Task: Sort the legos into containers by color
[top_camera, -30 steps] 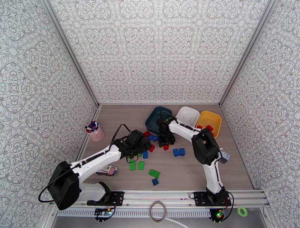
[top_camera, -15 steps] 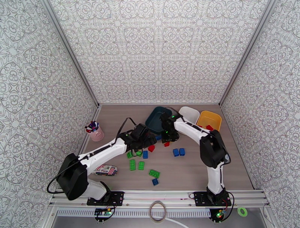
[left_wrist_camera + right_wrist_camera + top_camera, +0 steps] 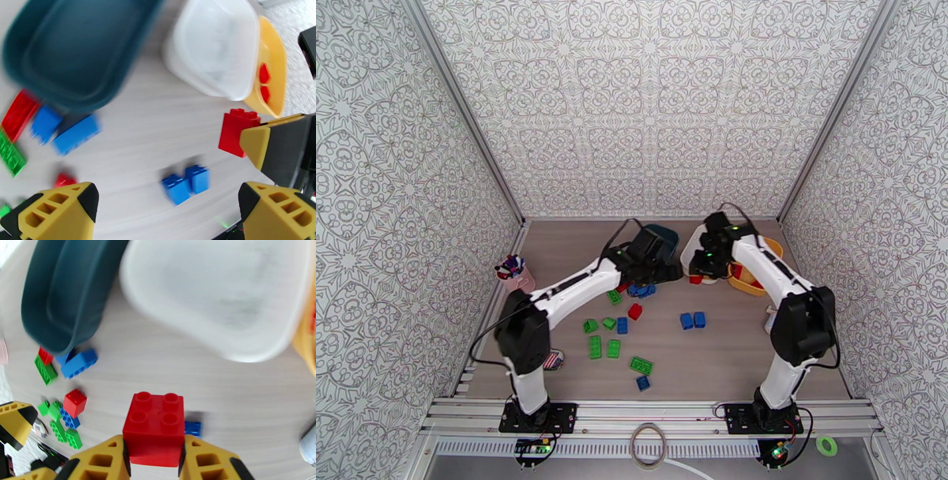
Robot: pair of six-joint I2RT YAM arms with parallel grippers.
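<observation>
Next, the right gripper carries the red square lego past the white container, then releases it over the red bricks already in the yellow container (image 3: pixel 760 282).
My right gripper (image 3: pixel 154 455) is shut on a red square lego (image 3: pixel 155 423), held above the table in front of the white container (image 3: pixel 221 291). In the top view the red lego (image 3: pixel 696 279) hangs under the right gripper (image 3: pixel 703 268), at the front edge of the white container (image 3: pixel 694 245). The yellow container (image 3: pixel 272 75) holds red bricks. My left gripper (image 3: pixel 166 197) is open and holds nothing, hovering near the dark teal container (image 3: pixel 75 47); a blue pair (image 3: pixel 185 183) lies below it. Loose green, blue and red legos (image 3: pixel 613 348) are scattered mid-table.
A pink cup of pens (image 3: pixel 515 276) stands at the left edge. A white printed pouch (image 3: pixel 553 361) peeks out beside the left arm. Two blue bricks (image 3: pixel 693 320) lie mid-table. Patterned walls close in three sides.
The right gripper closed on the red lego and carried it up and right toward the white and yellow containers. The left arm stretched back and right to the teal container.
</observation>
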